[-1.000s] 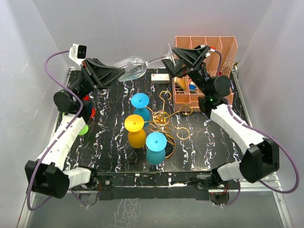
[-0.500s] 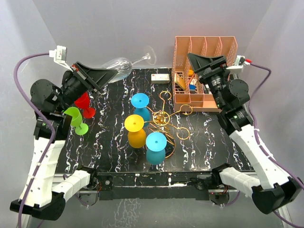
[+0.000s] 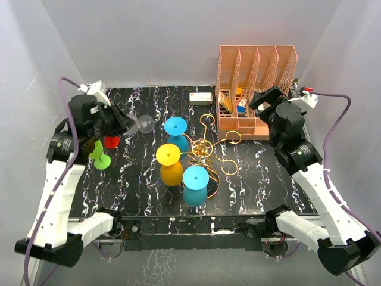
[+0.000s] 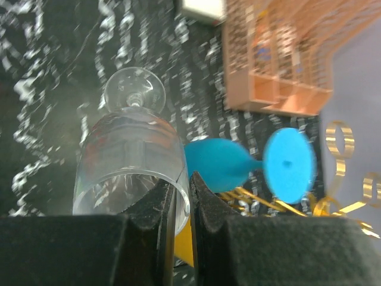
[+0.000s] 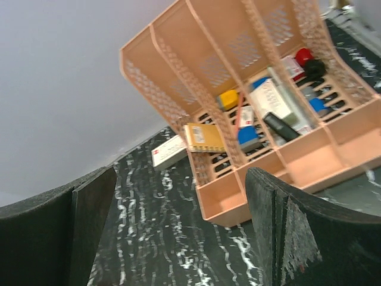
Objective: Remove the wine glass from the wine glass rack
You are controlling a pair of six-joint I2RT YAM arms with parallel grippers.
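My left gripper needs to tilt and go down to the bare tabletop [image 3: 129, 142] next to the red glass, then let go of it, because the clear glass's base points sideways.
A clear wine glass [image 3: 140, 124] hangs above the table's left side, its foot pointing toward the middle. My left gripper [image 3: 122, 125] is shut on its rim. In the left wrist view the two pads pinch the wall of the clear glass [image 4: 128, 161] at the left gripper [image 4: 181, 190]. The gold wine glass rack [image 3: 202, 148] stands at mid-table carrying a blue glass [image 3: 176, 127], a yellow glass [image 3: 169, 156] and a cyan glass [image 3: 195, 177]. My right gripper [image 3: 265, 98] stands open and holds nothing, beside the orange organizer; its right gripper [image 5: 178, 238] jaws are spread wide.
An orange slotted organizer [image 3: 256, 83] with small items fills the back right; a white box [image 3: 201, 96] lies left of it. A red glass [image 3: 111, 141] and a green glass [image 3: 98, 156] stand on the table under my left arm. Grey walls enclose the table.
The right gripper has opened, let go of the glass's foot end and drawn back to the right. The left arm has carried the clear glass down and toward the table's left.
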